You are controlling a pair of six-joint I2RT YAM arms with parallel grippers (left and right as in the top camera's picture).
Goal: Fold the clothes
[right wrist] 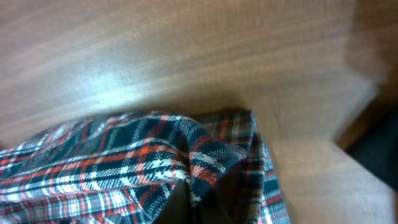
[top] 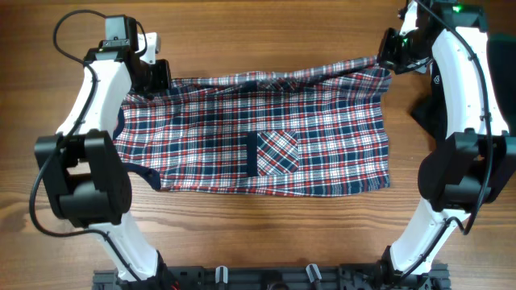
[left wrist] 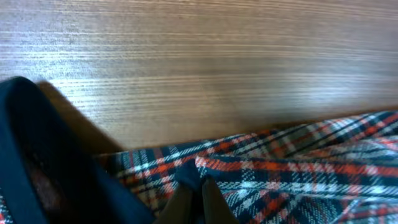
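Observation:
The shirt's far edge stretches taut, so my left gripper next needs to pull the shirt's pinched far corner back over the spread shirt and let go of it at the shirt's near edge [top: 175, 186].
The red, navy and white plaid shirt [top: 266, 141] lies spread across the table, chest pocket [top: 276, 153] facing up. My left gripper [top: 153, 78] is shut on the shirt's far left corner; in the left wrist view the fingers [left wrist: 193, 198] pinch a navy fold of plaid [left wrist: 292, 171]. My right gripper [top: 389, 56] is shut on the far right corner; in the right wrist view the fingers [right wrist: 208, 193] clamp bunched plaid [right wrist: 137, 158]. The far edge is stretched taut between both grippers. A black garment [top: 427, 105] lies at the right, mostly behind the right arm.
The wooden table [top: 258, 32] runs beyond the shirt's far edge. A dark navy lining [left wrist: 37, 155] fills the left of the left wrist view. The arms' bases [top: 266, 278] sit along the near edge. The black garment shows in the right wrist view [right wrist: 360, 118].

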